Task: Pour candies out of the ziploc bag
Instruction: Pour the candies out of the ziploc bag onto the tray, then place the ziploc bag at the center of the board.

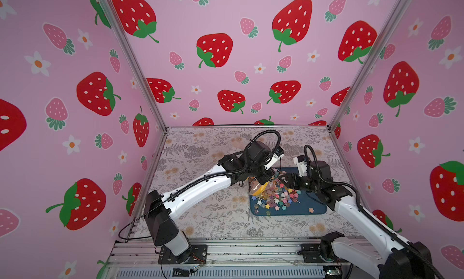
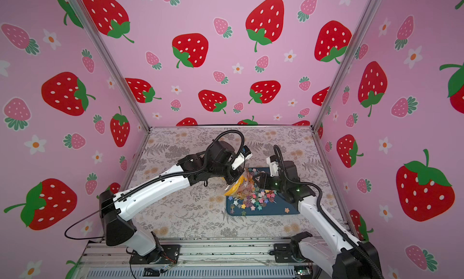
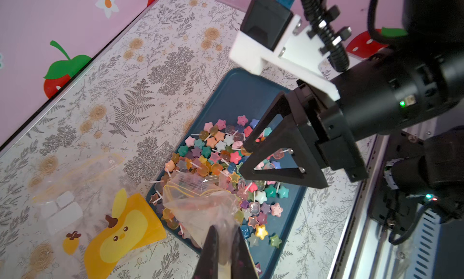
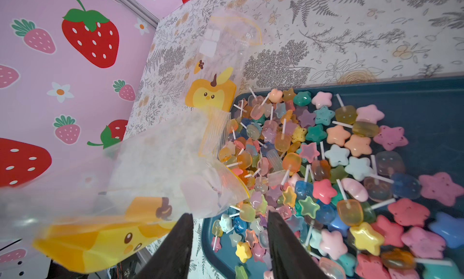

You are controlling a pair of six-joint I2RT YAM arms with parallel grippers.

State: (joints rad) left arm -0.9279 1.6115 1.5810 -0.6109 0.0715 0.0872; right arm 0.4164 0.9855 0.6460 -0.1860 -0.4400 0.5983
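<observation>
The ziploc bag [image 3: 200, 210] hangs with its clear plastic empty, so my left gripper should next carry it off the heap, down to the bare floral cover beside the tray, and let it go.
The candies [image 1: 278, 197] [image 2: 253, 200] lie heaped on a dark blue tray [image 1: 316, 210] [image 2: 292, 205]: coloured stars and translucent lollipops on white sticks [image 3: 221, 149] [image 4: 326, 164]. The ziploc bag [image 3: 200, 210] [image 4: 155, 164] is clear with a yellow cartoon print [image 1: 259, 188] [image 2: 234, 190]. It hangs over the tray's left end with its zip mouth towards the heap. My left gripper [image 3: 224, 230] [image 1: 267, 179] is shut on its clear plastic. More clear printed plastic [image 3: 75, 190] spreads beside the tray; whether it is the same bag I cannot tell. My right gripper [image 4: 229, 215] [image 3: 243, 162] stands open above the heap, holding nothing.
One star [image 1: 311, 210] lies apart near the tray's front right. The tray [image 3: 241, 94] [image 4: 426, 102] sits right of centre on the floral table cover [image 1: 200, 152]. Strawberry-print walls [image 1: 75, 102] close three sides. A metal rail [image 1: 226, 252] with both arm bases runs along the front.
</observation>
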